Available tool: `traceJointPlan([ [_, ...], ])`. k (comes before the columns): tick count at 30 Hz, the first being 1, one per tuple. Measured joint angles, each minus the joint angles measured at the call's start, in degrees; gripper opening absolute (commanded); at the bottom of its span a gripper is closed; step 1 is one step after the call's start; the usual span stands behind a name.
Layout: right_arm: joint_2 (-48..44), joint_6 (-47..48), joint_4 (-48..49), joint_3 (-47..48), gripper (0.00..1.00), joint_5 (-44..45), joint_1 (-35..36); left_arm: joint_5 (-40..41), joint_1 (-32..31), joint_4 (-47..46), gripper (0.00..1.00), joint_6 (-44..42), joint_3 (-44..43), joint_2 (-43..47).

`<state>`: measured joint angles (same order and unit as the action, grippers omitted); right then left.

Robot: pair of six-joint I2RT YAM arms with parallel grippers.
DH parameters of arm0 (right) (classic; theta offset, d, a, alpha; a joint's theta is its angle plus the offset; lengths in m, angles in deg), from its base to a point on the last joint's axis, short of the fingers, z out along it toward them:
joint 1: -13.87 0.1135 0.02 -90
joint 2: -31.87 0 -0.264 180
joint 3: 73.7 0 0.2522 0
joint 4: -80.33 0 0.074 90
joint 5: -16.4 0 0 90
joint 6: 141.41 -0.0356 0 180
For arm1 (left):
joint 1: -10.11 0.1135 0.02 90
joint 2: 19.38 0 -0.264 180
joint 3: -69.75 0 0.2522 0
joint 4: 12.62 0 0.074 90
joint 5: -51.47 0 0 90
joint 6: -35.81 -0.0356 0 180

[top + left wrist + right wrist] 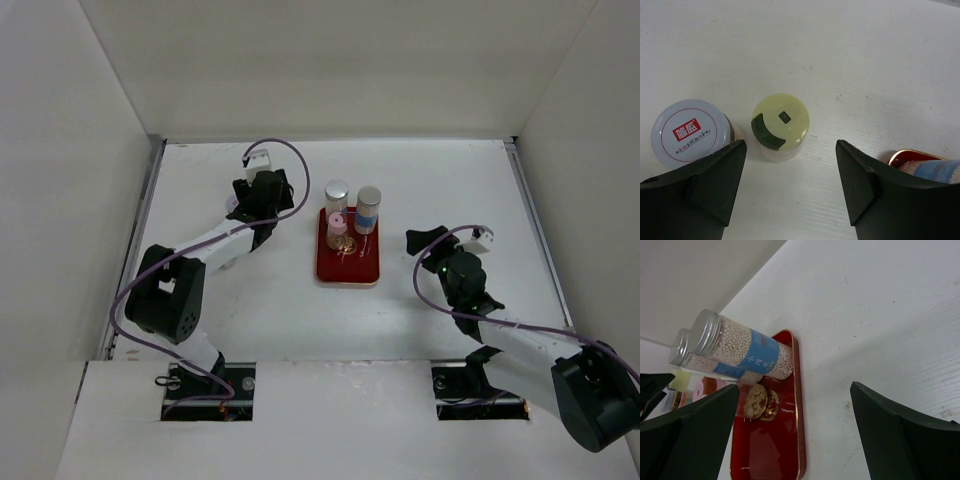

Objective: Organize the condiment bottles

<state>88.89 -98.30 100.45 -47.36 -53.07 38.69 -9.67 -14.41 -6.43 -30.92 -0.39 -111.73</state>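
The yellow-green cap (780, 122) of the cream bottle below faces my left gripper's open fingers, so I'll move down and close around it next.
Two grey-capped bottles (336, 195) (369, 201) with blue-white labels and a short pink-lidded jar (337, 226) stand at the far end of the red tray (350, 268). My left gripper (261, 206) is open and hangs over a cream bottle with a yellow-green cap (780, 122), which stands just ahead of the gap between my fingers (791, 150). A pale-lidded jar with a red label (690, 132) stands beside it. My right gripper (431, 250) is open and empty, right of the tray. The right wrist view shows the grey-capped bottles (740, 350) and the pink-lidded jar (707, 389) beyond its left finger.
White walls close off the table on the left, back and right. The tray's near half holds nothing. The tray's corner (905, 156) and a blue-labelled bottle (935, 170) show by my left gripper's right finger. A purple cable loops over each arm.
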Motion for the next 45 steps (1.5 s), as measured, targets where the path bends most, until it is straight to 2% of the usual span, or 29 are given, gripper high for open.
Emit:
traceJointPlan([
  [6,0.42,0.15,0.02,0.02,1.0,0.0,0.02,-0.85,0.87,0.04,0.65,-0.83,-2.49,-3.65],
  [12,0.57,0.15,0.0,0.02,1.0,0.0,0.02,-0.92,1.16,-0.44,0.38,-1.53,-4.13,-7.04],
  [16,0.66,0.15,0.0,0.02,1.0,0.0,0.02,-0.85,0.85,-0.66,0.28,-1.81,-4.07,-6.91],
  [21,0.72,0.15,0.0,0.02,1.0,0.0,0.02,0.07,-1.86,-0.5,0.25,-2.16,-0.74,-1.29],
  [27,0.76,0.15,0.0,0.02,1.0,0.0,0.02,0.59,-6.84,0.2,0.25,-2.51,7.32,13.77],
  [34,0.76,0.15,0.0,0.02,1.0,0.0,0.02,1.11,-15.19,9.31,0.25,-0.13,12.98,28.94],
  [39,0.72,0.17,0.0,0.02,1.0,0.04,0.02,0.39,-24.0,9.97,0.25,3.04,13.0,27.58],
  [45,-0.02,0.17,0.0,0.02,1.0,0.07,0.02,-0.7,-31.63,7.37,0.25,4.42,9.46,15.93],
])
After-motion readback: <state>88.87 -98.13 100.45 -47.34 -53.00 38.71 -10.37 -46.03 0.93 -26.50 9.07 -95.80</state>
